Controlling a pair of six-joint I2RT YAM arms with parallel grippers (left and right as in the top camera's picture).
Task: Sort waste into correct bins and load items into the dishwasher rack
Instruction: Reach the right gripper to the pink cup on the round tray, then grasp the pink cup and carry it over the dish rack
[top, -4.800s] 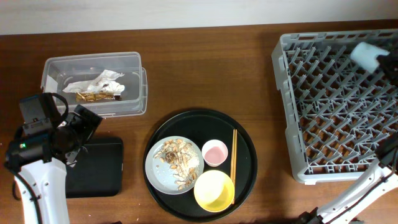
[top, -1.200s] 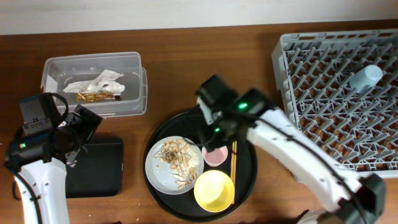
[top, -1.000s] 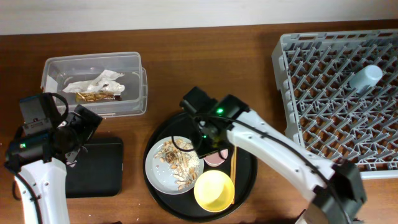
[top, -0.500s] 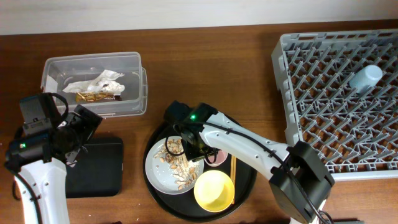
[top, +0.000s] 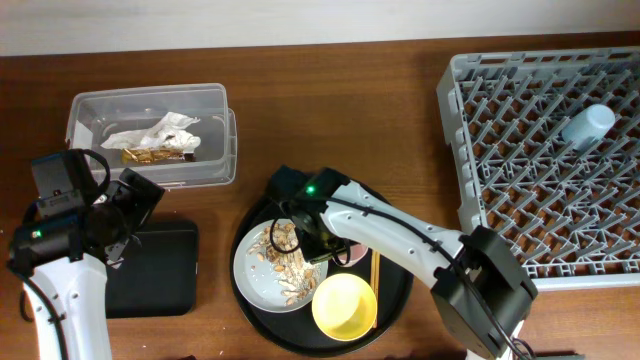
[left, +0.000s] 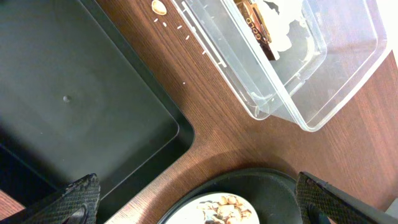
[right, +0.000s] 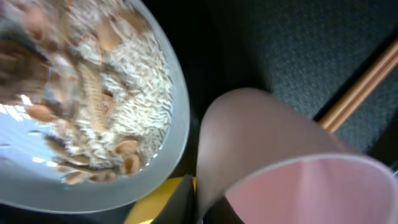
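Next, my right gripper rises and carries the pink cup (right: 261, 137) to the right in the overhead view, onto the dishwasher rack's empty wires beside the blue cup.
My right gripper (top: 322, 243) reaches over the round black tray and is shut on the pink cup (right: 261, 137). One dark finger (right: 186, 205) presses on the cup's outer wall; the other finger is inside the cup. In the overhead view the arm covers most of the cup. Beside it the grey plate (top: 262, 285) holds food scraps (right: 93, 81) and rice. The yellow bowl (top: 345, 305) and chopsticks (top: 376, 270) lie on the same tray. The blue cup (top: 587, 126) lies in the dishwasher rack (top: 520, 150). The wrapper (top: 155, 140) is in the clear tub (top: 215, 130). My left gripper (top: 140, 215) hangs open over the black tray bin (top: 160, 270).
The round black tray (top: 395, 230) sits mid-table between the bins and the rack. A few crumbs (left: 159, 7) lie on the wood next to the clear tub. The rack fills the right side of the table.
The right arm swung left across the round tray to the plate's edge, and its jaws closed on the pink cup. The left arm has not moved.
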